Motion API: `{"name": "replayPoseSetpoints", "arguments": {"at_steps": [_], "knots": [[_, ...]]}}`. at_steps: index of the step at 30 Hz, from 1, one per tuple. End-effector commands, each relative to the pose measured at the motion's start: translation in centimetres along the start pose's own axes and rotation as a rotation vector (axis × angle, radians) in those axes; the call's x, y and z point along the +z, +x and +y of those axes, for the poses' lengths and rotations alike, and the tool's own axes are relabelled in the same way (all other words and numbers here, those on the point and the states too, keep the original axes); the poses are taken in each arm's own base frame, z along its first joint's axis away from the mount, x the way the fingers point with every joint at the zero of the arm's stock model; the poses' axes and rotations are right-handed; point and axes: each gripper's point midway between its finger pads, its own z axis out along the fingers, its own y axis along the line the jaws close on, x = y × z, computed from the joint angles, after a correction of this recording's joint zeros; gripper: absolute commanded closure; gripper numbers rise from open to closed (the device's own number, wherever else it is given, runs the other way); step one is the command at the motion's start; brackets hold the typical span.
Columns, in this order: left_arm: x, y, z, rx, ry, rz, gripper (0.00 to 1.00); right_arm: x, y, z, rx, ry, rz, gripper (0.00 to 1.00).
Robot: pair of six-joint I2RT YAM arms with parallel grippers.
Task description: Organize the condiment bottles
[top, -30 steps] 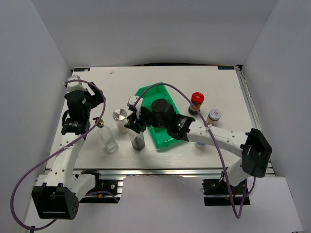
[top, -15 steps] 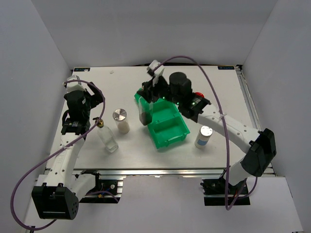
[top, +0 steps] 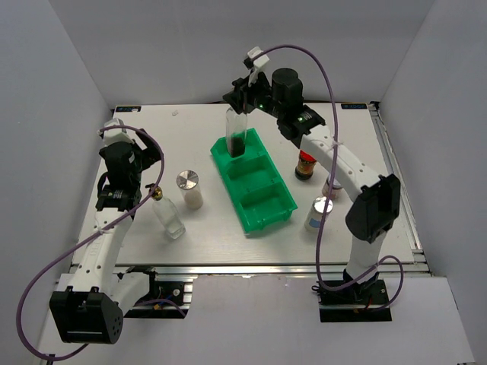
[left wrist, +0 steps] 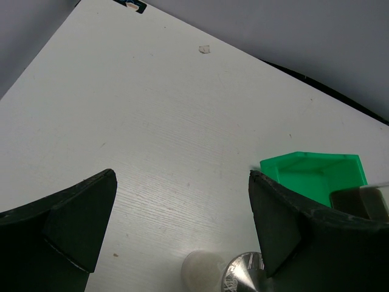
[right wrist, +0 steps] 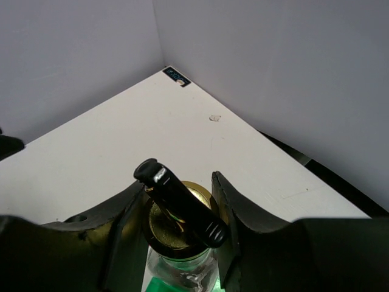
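Observation:
The bottle still hangs unsupported, so my right gripper will next ease to the right in the top view and lower it into the tray's far section (top: 251,147).
My right gripper (top: 242,105) is shut on the gold cap of a clear glass bottle (top: 237,135) with dark contents, which hangs upright over the far compartment of the green tray (top: 262,204). In the right wrist view the fingers (right wrist: 234,210) pinch the gold cap (right wrist: 163,236) under a black spout. My left gripper (top: 135,161) hovers open at the left, with its fingers (left wrist: 79,225) wide above bare table. A second gold-capped bottle (top: 169,217) and a silver-lidded shaker (top: 189,188) stand left of the tray. Another shaker (top: 319,214), a red-lidded jar (top: 307,166) and a partly hidden white jar (top: 332,187) stand to the right.
The tray's middle and near compartments hold nothing. In the left wrist view the shaker (left wrist: 209,275) sits just below the open fingers and the tray's far corner (left wrist: 310,173) is at the right. White walls enclose the table on three sides.
My right arm has lifted the glass bottle from the table left of the tray and swung it up to the tray's far compartment. The left arm has not moved.

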Motion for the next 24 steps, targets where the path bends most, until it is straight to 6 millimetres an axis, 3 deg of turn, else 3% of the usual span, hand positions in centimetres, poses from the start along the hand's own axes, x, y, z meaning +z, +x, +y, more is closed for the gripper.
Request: {"name": "replayPoseSetpoints", "arguments": {"at_steps": [1,6,24], "knots": [[-0.1,-0.5,0.6,-0.004,-0.035,-0.011,0.02,0.2,-6.3,-1.4,-0.032,0.036,-0.162,1.00],[0.2,-0.3,0.9,0.000,-0.055,-0.001,0.02,1.4,-4.9,-3.2,-0.009,0.048,-0.165,1.00],[0.5,-0.2,1.1,0.002,-0.068,0.002,0.02,1.9,0.9,-7.2,-0.015,0.144,-0.093,1.00]]}}
